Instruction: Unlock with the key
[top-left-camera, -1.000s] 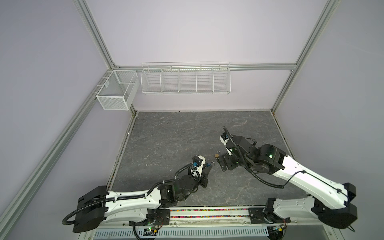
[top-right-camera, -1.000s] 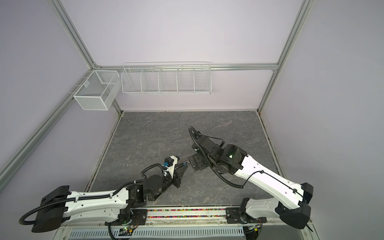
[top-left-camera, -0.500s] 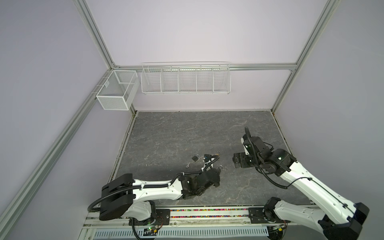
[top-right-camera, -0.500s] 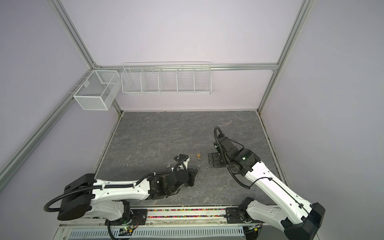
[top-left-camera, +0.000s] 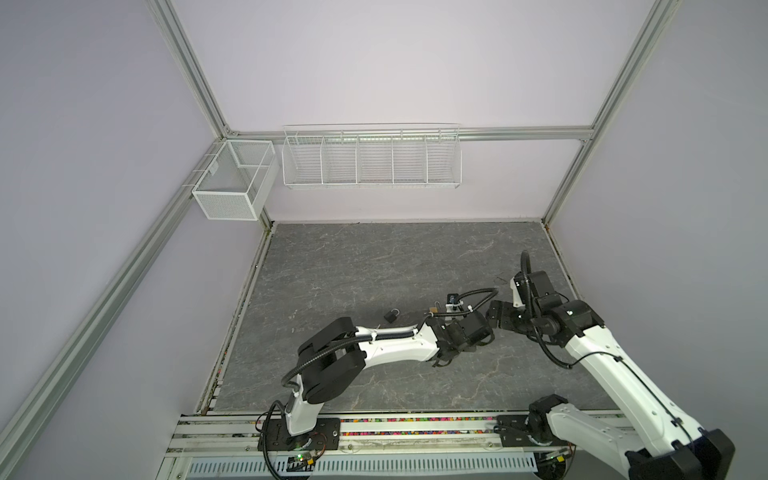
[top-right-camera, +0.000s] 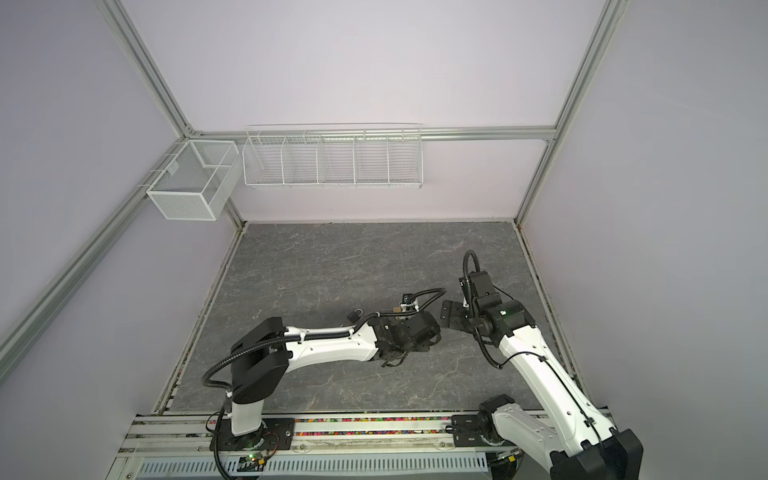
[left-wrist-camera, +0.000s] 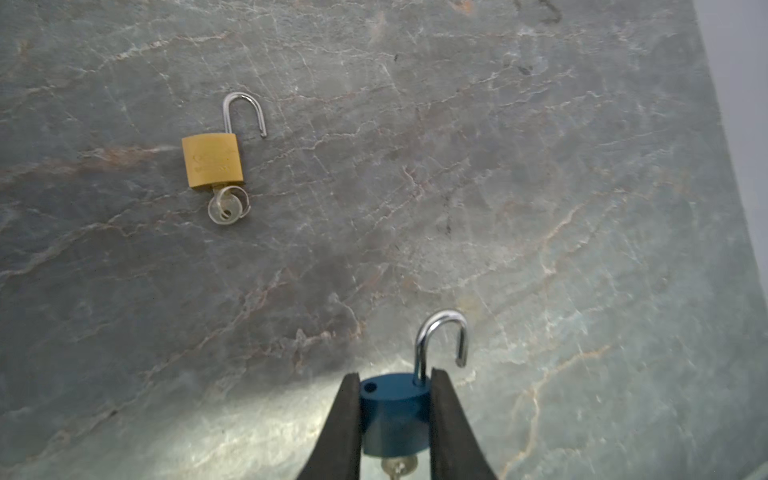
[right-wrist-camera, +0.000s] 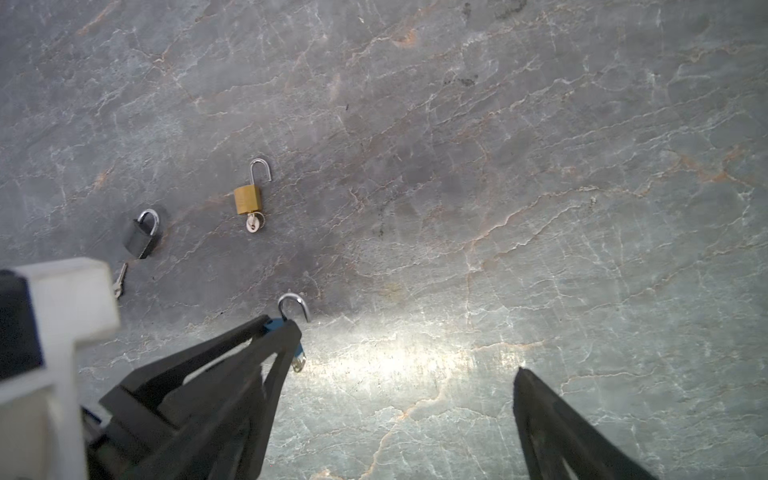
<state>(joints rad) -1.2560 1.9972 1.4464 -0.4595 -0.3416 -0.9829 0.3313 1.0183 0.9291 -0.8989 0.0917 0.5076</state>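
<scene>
My left gripper goes down to the bare tabletop below it near the brass padlock next and releases the blue padlock, because the shackle (left-wrist-camera: 440, 336) stands open.
My left gripper (left-wrist-camera: 395, 374) is shut on a blue padlock (left-wrist-camera: 394, 415), gripping its body on both sides. The padlock's steel shackle (left-wrist-camera: 440, 336) stands open, and a key (left-wrist-camera: 399, 467) sticks out of its underside. The right wrist view shows the same padlock (right-wrist-camera: 274, 324) and key (right-wrist-camera: 298, 361) held low over the table. My right gripper (right-wrist-camera: 392, 386) is open and holds nothing. It hangs just to the right of the left gripper, as its body (top-left-camera: 498, 320) shows in a top view. In both top views the blue padlock is hidden.
A brass padlock (left-wrist-camera: 212, 166) (right-wrist-camera: 248, 200) lies on the grey stone table (top-left-camera: 374, 266) with its shackle open and a key in it. Further left lie a black padlock (right-wrist-camera: 141, 237) (top-left-camera: 391, 316) and a loose key (right-wrist-camera: 119, 282). Wire baskets (top-left-camera: 372, 158) hang on the back and left walls.
Both arms have swung right across the table. The left gripper carried the blue padlock along, and the right gripper drew back, staying open.
</scene>
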